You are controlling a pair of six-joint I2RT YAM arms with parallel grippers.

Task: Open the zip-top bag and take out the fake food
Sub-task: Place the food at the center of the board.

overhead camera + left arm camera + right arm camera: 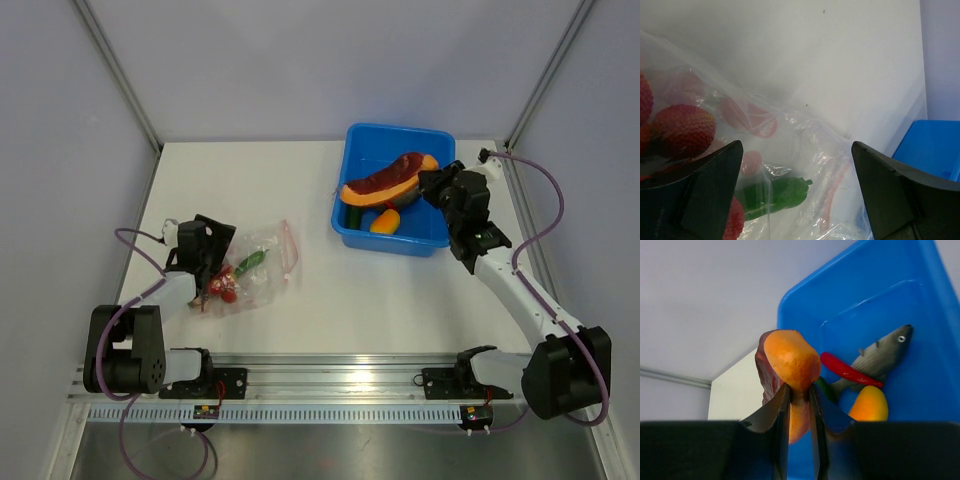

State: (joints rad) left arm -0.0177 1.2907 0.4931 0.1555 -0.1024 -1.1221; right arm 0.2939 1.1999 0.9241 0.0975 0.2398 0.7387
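My right gripper is above the blue tub [400,242] [849,396], and the slice already hangs within the tub's sides. My right gripper should next lower a little and open its fingers to let go of the slice.
The zip-top bag [265,268] lies crumpled at the table's left, its pink-red zipper strip [290,245] toward the right. Inside it are a green pepper [780,194] and red bumpy fruit [682,130]. My left gripper [795,150] hovers open over the bag's left end, its fingers wide on either side of the plastic and gripping nothing. My right gripper [799,390] is shut on an orange-and-dark-red slice of fake food [790,357], held above the blue tub [400,242]. In the tub lie a grey fish [885,357], a red pepper [845,370] and a yellow-orange piece [869,405].
The blue tub stands at the back right of the white table [330,310]. Grey walls with metal posts [120,75] enclose the back and sides. A metal rail [330,375] carrying the arm bases runs along the near edge.
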